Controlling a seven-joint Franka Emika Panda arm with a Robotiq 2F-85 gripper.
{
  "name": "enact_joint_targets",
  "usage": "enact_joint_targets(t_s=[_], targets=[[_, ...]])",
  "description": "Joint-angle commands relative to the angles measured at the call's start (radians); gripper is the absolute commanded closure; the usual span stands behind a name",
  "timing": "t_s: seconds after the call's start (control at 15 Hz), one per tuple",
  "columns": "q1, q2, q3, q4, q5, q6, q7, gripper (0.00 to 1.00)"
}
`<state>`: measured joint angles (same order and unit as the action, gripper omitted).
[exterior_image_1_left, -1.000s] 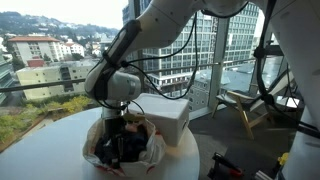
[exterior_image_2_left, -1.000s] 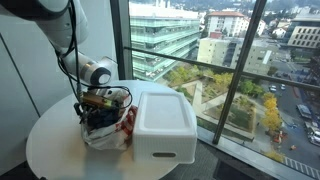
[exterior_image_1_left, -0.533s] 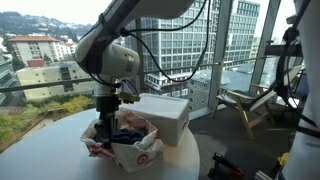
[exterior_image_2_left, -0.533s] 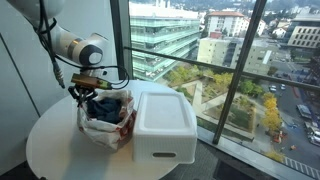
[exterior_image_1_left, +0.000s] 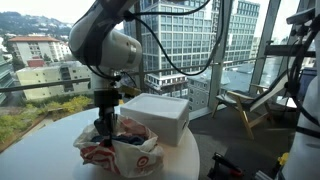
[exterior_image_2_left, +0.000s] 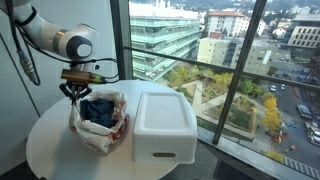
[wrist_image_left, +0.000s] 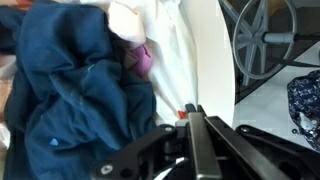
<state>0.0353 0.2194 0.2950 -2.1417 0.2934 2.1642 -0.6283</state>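
Observation:
The bag's opening with blue cloth is to the left in the wrist view, and the robot's gripper needs to move down slightly next and then let go of the pinched bag.
A white plastic bag with red print (exterior_image_2_left: 106, 133) sits on the round white table (exterior_image_2_left: 48, 152), and blue cloth (exterior_image_2_left: 99, 109) fills its open mouth. My gripper (exterior_image_2_left: 74, 90) is at the bag's rim on the side away from the white foam box (exterior_image_2_left: 163, 124). Its fingers are pressed together on the bag's edge. In an exterior view the gripper (exterior_image_1_left: 103, 124) stands over the bag (exterior_image_1_left: 120, 157), next to the box (exterior_image_1_left: 157, 115). In the wrist view the shut fingertips (wrist_image_left: 190, 112) pinch a red and white bit of bag beside the blue cloth (wrist_image_left: 70, 105).
The foam box takes up the table's window side. Floor-to-ceiling windows (exterior_image_2_left: 230, 60) stand just past the table. A wooden chair (exterior_image_1_left: 246, 108) and cables stand on the floor behind. A wall (exterior_image_2_left: 20, 60) is close on the other side.
The gripper has moved up and drawn the bag's rim with it. The bag has stayed in place beside the box.

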Motion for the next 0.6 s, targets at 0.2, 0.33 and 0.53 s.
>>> enact_joint_targets(t_s=[0.2, 0.33, 0.53], targets=[[0.049, 0.006, -0.054, -0.022, -0.072, 0.022, 0.045, 0.72], [0.062, -0.022, -0.065, -0.042, -0.128, 0.042, 0.088, 0.70], [0.078, -0.052, -0.080, -0.050, -0.226, 0.047, 0.195, 0.47]])
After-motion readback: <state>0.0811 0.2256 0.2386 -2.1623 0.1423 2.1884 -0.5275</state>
